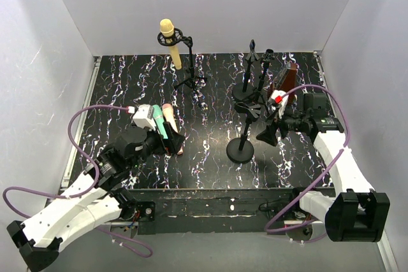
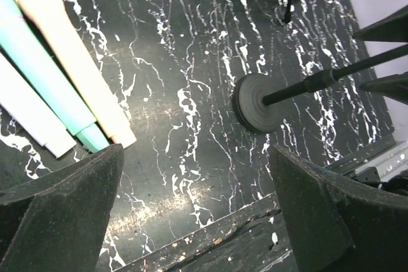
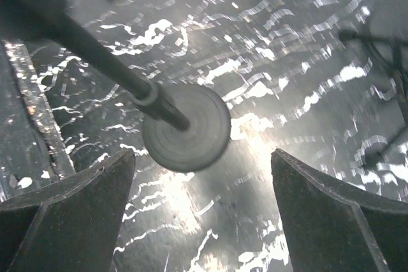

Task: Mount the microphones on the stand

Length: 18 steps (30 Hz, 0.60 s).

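Note:
The left gripper crosses over the peach-pink and mint microphones next, turns to match the white one's handle and goes down around it. That one lies slanted beyond them.
A yellow microphone (image 1: pixel 167 41) sits in the clip of a tripod stand (image 1: pixel 190 71) at the back. White (image 1: pixel 145 113), mint green (image 1: pixel 158 123) and peach-pink (image 1: pixel 170 118) microphones lie side by side on the table at the left. They also show in the left wrist view: white (image 2: pixel 29 114), mint (image 2: pixel 44 74), peach (image 2: pixel 70 55). My left gripper (image 1: pixel 173 142) is open and empty just right of them (image 2: pixel 197 211). A round-base stand (image 1: pixel 240 149) stands mid-table. My right gripper (image 1: pixel 267 134) is open and empty beside its pole, above the base (image 3: pixel 186 127).
Two more black stands (image 1: pixel 250 87) stand at the back right, with a brown metronome (image 1: pixel 286 77) to their right. The black marbled table (image 1: pixel 210 170) ends at a front ledge (image 2: pixel 210 237). White walls enclose the back and both sides.

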{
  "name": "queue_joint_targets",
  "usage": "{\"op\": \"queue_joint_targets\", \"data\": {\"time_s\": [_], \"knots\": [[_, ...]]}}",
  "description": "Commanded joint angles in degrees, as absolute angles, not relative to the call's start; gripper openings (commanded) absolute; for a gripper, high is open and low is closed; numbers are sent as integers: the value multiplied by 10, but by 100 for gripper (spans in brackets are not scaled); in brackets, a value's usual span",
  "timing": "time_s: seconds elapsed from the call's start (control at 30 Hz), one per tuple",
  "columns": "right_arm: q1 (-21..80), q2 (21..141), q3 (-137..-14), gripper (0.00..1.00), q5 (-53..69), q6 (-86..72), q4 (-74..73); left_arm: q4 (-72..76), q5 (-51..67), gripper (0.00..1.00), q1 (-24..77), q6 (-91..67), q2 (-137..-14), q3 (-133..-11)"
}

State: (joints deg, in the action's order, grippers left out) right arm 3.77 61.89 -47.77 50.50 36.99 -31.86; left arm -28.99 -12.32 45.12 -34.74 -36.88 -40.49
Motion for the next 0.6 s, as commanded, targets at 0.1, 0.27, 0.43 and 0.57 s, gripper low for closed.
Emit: {"op": "queue_joint_targets", "data": {"time_s": [0.1, 0.27, 0.43, 0.57], "knots": [[-47, 652, -474, 94, 478, 331, -370, -306, -182, 98, 439, -383, -406, -396], [-60, 617, -461, 95, 408, 227, -290, -295, -123, 98, 361, -370, -453, -395], [-97, 670, -511, 98, 427, 213, -360, -290, -55, 98, 259, -359, -538, -410], [-114, 671, -495, 95, 466, 222, -359, -314, -79, 98, 219, -377, -623, -438]]}}
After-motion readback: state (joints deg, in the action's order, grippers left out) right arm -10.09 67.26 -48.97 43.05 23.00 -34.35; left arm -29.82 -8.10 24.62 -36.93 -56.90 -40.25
